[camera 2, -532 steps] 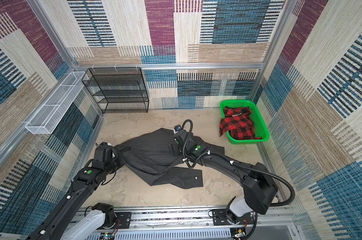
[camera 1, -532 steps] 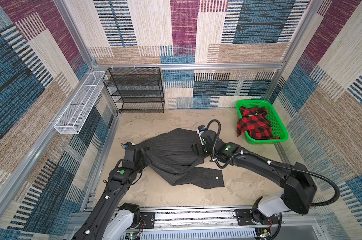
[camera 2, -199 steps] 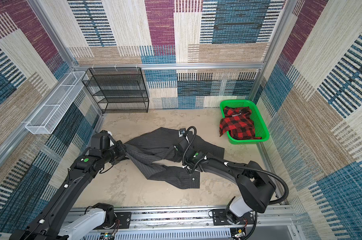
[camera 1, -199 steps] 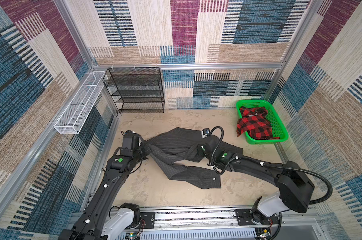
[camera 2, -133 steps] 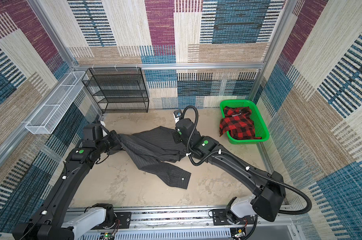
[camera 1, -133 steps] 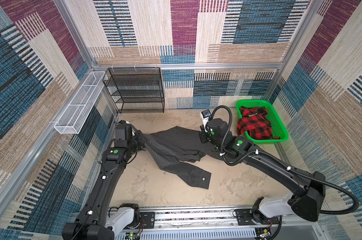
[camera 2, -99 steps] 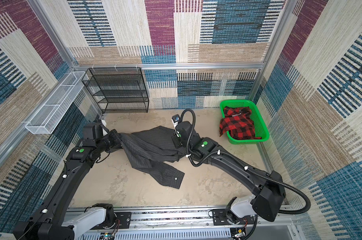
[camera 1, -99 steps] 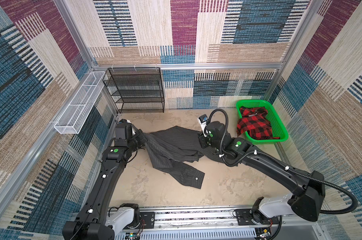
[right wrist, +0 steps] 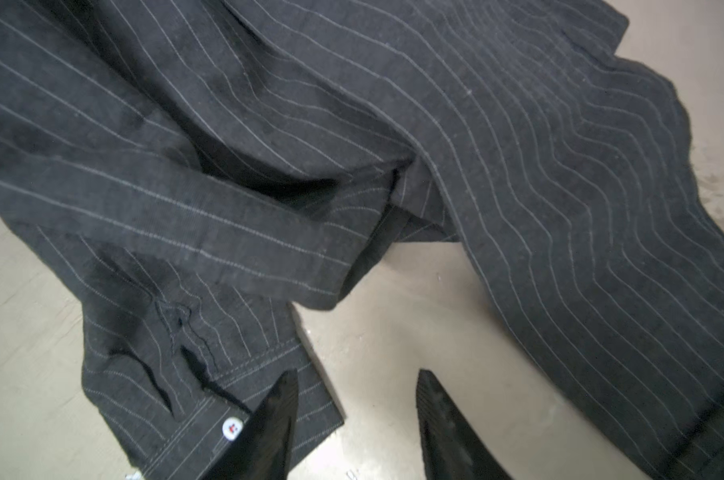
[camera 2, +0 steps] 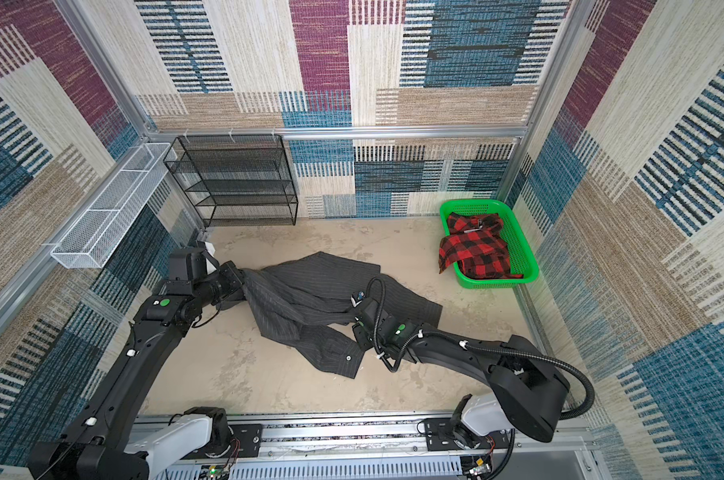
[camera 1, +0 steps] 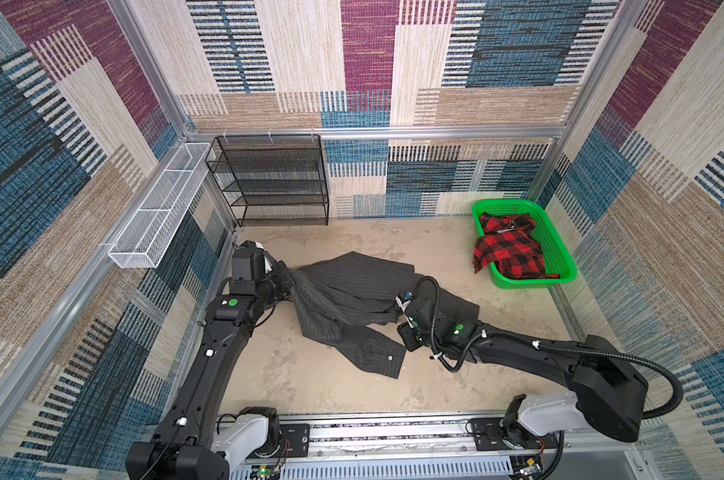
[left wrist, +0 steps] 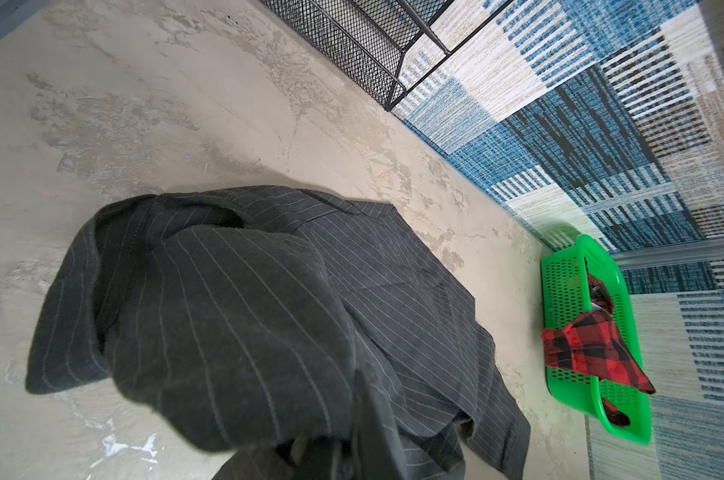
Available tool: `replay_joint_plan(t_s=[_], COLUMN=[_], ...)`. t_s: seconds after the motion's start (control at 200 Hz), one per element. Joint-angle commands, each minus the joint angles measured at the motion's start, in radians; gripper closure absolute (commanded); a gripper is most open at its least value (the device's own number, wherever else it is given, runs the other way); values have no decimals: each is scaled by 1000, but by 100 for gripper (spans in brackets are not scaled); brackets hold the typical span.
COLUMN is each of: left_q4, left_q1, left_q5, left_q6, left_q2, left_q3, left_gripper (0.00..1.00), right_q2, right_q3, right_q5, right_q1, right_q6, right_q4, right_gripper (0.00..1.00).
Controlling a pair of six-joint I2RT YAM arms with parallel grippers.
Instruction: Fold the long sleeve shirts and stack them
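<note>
The shirt lies crumpled, so my left gripper should next move toward the wall under the white wire basket and release the shirt's held end over the floor there.
The dark pinstriped shirt (camera 1: 352,299) lies crumpled on the floor in both top views. Its buttoned sleeve cuff (camera 1: 376,357) trails toward the front. My left gripper (camera 1: 287,282) is shut on the shirt's left end, and that cloth drapes over the jaws in the left wrist view (left wrist: 352,449). My right gripper (right wrist: 354,378) stands open low over the floor, with bare floor between its fingers. One fingertip (right wrist: 283,386) overlaps the cuff (right wrist: 210,374) beside its white button. The red-and-black check shirt (camera 1: 509,253) lies bunched in the green basket (camera 1: 559,257).
A black mesh rack (camera 1: 273,178) stands against the back wall. A white wire basket (camera 1: 156,208) hangs on the left wall. The green basket sits in the back right corner. Patterned walls close in the floor on three sides.
My right gripper has partly closed and come down toward the front beside the cuff. The left gripper keeps its hold at the left, now higher up.
</note>
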Motion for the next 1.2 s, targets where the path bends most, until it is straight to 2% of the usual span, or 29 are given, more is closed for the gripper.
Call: replay_joint_plan(t_s=[0.0,0.07,0.16,0.305,0.366,0.446,0.646,0.816,0.977,1.082,1.197], left_q4=[4,0,-6,-12,-15,-11,18,47,57,44,16], left_q1=[0,0,1,1,1,2,12,17,17,19,31], left_q5=[9,12,9,1,-4,-14,-21,-4,9,-7,-50], left_q6=[6,5,6,13,17,24,46,38,34,43,67], left_q2=[-10,-13,-18,-23,-22,-16,20,36,36,33,14], left_q3=[-5,-7,-10,-12,-10,-9,11,22,31,28,16], left_gripper=[100,100,100,100,100,100,100,100,100,100,100], right_q2=[34,67,125,216,243,251,117,26,28,76,173], right_q3=[-1,7,29,84,124,181,308,475,623,688,676], right_q5=[14,18,50,77,84,117,165,124,89,14,-153], right_q1=[2,2,2,-2,-5,-11,-58,-90,-102,-104,-96], right_q6=[-8,-15,-18,-27,-43,-82,-271,-413,-526,-553,-545], right_q4=[117,160,211,285,267,194,-24,-204,-285,-284,-263], right_gripper=[50,51,56,78,86,92,95,95,95,95,93])
